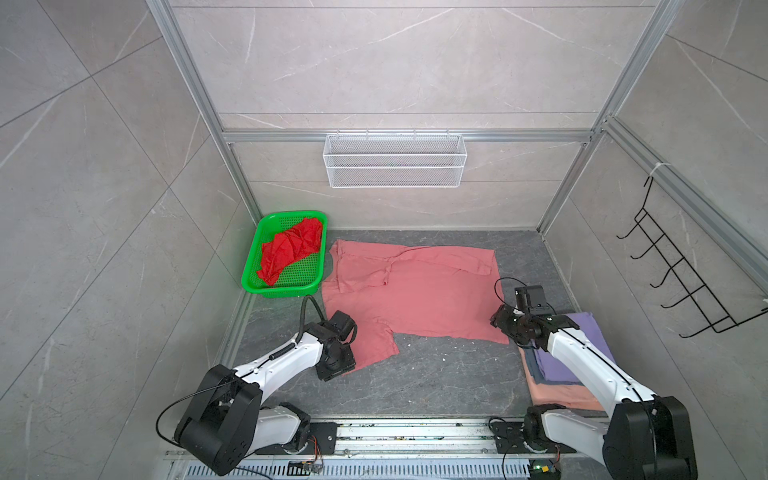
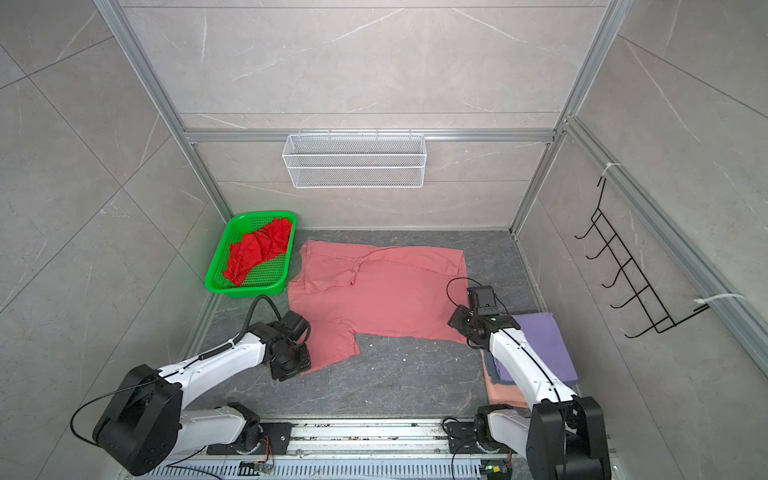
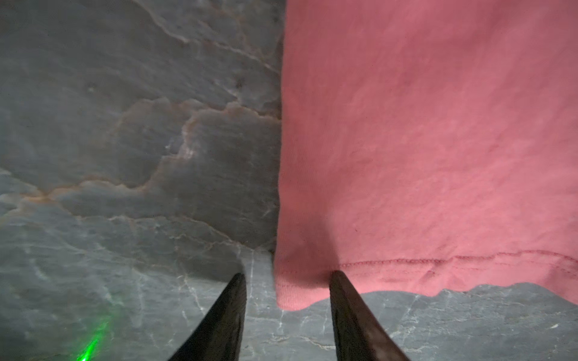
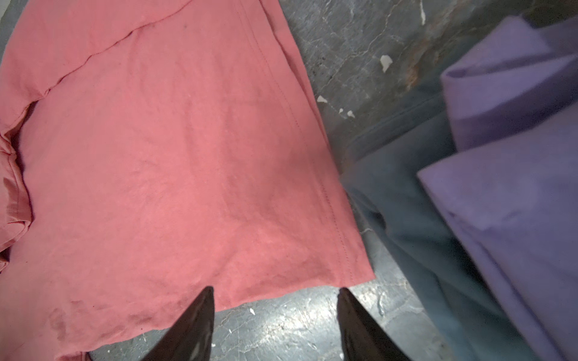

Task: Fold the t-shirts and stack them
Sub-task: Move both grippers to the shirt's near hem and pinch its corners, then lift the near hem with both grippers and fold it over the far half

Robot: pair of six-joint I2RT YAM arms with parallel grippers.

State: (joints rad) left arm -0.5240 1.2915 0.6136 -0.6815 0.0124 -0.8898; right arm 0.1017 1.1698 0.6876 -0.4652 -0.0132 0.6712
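Note:
I need to move my right gripper down and toward the folded stack next, onto the shirt's near hem corner (image 1: 504, 340) (image 4: 358, 272), because that corner is still outside its open fingers.
A salmon-pink t-shirt (image 1: 419, 295) lies spread flat on the dark grey table in both top views. My left gripper (image 3: 287, 273) stands open low at the near sleeve, with the sleeve's hemmed corner (image 3: 291, 293) between its fingers. My right gripper (image 4: 276, 288) is open at the shirt's near right hem corner (image 4: 350, 268), with bare table between its fingers. A bright red t-shirt (image 1: 291, 249) lies crumpled in the green basket. At the right is a folded stack: a lavender t-shirt (image 4: 516, 187) on top, then a grey-blue one (image 4: 406, 203), with a peach one (image 1: 557, 395) at the bottom.
The green perforated basket (image 1: 253, 274) stands at the back left, touching the shirt's edge. A white wire basket (image 1: 395, 160) hangs on the back wall and a black hook rack (image 1: 685, 282) on the right wall. Aluminium posts frame the table; the arms' rail (image 1: 415, 432) runs along the front.

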